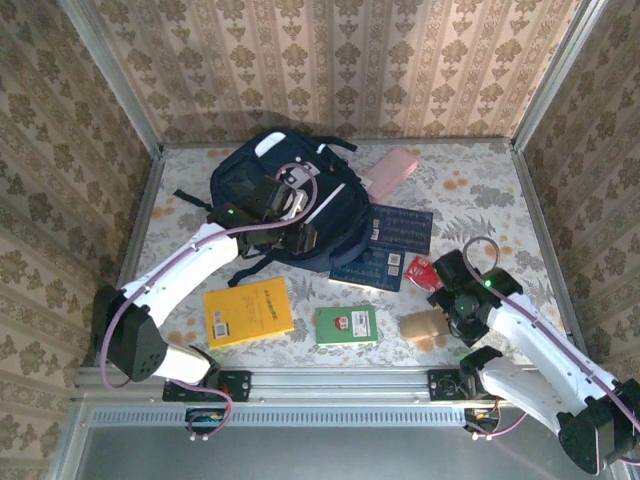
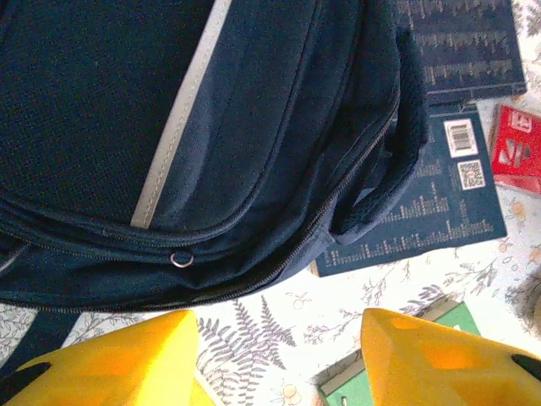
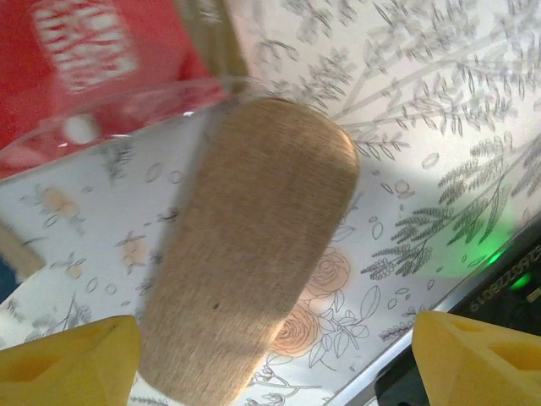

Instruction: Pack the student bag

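The tan fabric case point(image 1: 424, 326) point(image 3: 254, 254) lies slanted below the gripper's fingers. Next, my right gripper comes down over the case and turns its fingers to straddle both its long sides.
The student bag point(image 1: 340, 215), dark navy, lies flat at the back middle of the table. In the left wrist view its zipped front point(image 2: 254, 127) and a metal zip ring point(image 2: 181, 260) sit just beyond my fingers. My left gripper point(image 1: 300, 240) point(image 2: 279, 364) hovers at the bag's near edge, open, with bare tablecloth between its jaws. My right gripper point(image 1: 442, 305) point(image 3: 275, 364) stands wide open over a tan fabric case point(image 1: 424, 326) point(image 3: 254, 254) that lies on the table between the yellow fingertips point(image 3: 80, 359), apart from them.
Two navy books point(image 1: 402, 228) point(image 1: 368, 268) lie right of the bag, the nearer one tucked under it point(image 2: 423, 211). A red packet point(image 1: 421, 270) point(image 3: 93, 59), a pink case point(image 1: 390, 172), a yellow book point(image 1: 248, 310) and a green book point(image 1: 347, 324) lie around. The table's front rail point(image 1: 330, 378) is close.
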You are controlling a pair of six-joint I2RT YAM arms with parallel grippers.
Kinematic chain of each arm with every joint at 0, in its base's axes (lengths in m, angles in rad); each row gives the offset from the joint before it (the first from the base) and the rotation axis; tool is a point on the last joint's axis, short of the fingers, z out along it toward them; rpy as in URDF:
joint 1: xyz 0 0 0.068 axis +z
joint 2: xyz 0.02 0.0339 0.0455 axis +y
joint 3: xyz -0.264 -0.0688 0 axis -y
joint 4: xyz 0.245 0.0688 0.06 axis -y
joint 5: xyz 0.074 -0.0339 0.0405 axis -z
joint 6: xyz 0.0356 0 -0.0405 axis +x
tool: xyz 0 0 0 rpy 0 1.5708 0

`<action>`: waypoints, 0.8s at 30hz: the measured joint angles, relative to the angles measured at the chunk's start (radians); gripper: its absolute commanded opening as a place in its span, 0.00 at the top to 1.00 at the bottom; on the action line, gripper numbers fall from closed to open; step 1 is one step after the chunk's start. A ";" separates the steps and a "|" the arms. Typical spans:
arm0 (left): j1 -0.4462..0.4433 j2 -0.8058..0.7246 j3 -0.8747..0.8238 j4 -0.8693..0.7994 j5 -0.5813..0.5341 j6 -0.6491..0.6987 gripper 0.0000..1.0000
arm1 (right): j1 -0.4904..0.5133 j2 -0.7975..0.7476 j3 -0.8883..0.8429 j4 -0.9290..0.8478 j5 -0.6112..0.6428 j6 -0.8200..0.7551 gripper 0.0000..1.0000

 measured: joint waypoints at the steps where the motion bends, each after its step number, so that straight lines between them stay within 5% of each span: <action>1: 0.009 -0.010 -0.005 0.006 0.005 0.000 0.45 | -0.002 -0.012 -0.031 0.013 -0.005 0.046 0.15; 7: 0.022 -0.069 -0.016 0.020 0.015 0.005 0.45 | -0.004 -0.016 -0.137 0.140 -0.014 0.239 0.13; 16: 0.022 -0.084 -0.020 0.027 0.027 0.007 0.45 | -0.003 0.071 -0.172 0.319 -0.014 0.326 0.15; 24: 0.030 -0.084 -0.023 0.030 0.032 0.007 0.45 | -0.004 0.143 -0.208 0.381 -0.018 0.328 0.39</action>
